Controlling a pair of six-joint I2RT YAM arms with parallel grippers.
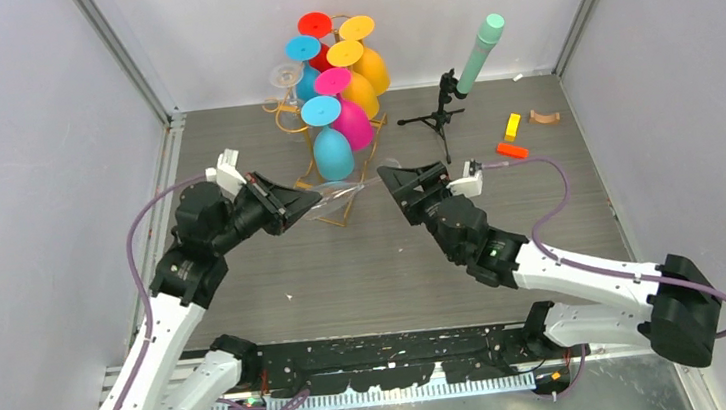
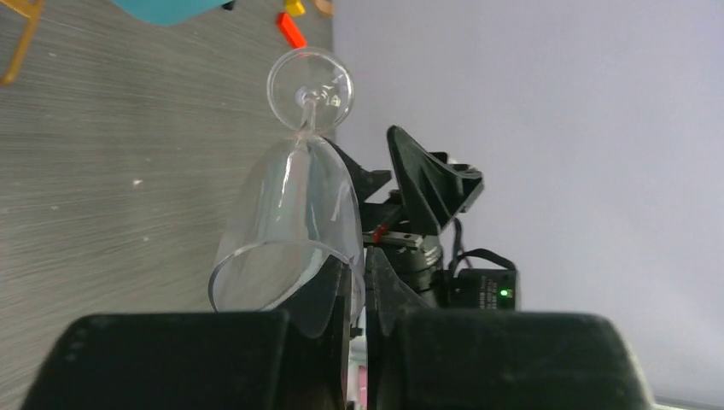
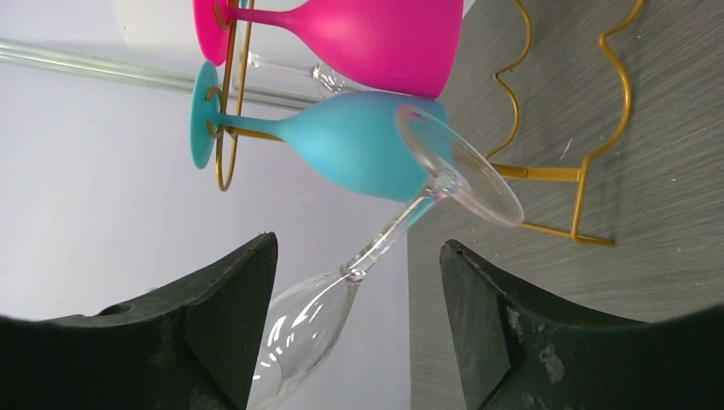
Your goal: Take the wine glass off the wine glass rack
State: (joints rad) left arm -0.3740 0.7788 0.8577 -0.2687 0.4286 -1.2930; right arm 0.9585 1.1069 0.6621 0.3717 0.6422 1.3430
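The glass lies level, so I will turn its foot down as I lower my left gripper outward and left in the top view to bare tabletop beside the rack.
A clear wine glass (image 1: 333,196) lies level above the table, in front of the gold wire rack (image 1: 281,120). My left gripper (image 1: 301,204) is shut on its rim, one finger inside the bowl and one outside, as the left wrist view (image 2: 290,213) shows. The stem and foot point at my right gripper (image 1: 392,177), which is open. In the right wrist view the stem (image 3: 393,229) passes between the open fingers (image 3: 230,290) without touching them. The rack (image 3: 580,175) holds several coloured glasses and one clear glass (image 1: 286,76).
A teal glass (image 3: 341,145) and a pink glass (image 3: 359,34) hang close behind the clear glass's foot. A black tripod with a green tube (image 1: 466,66) stands right of the rack. Orange (image 1: 512,150) and yellow (image 1: 512,126) blocks lie at the far right. Walls enclose the table.
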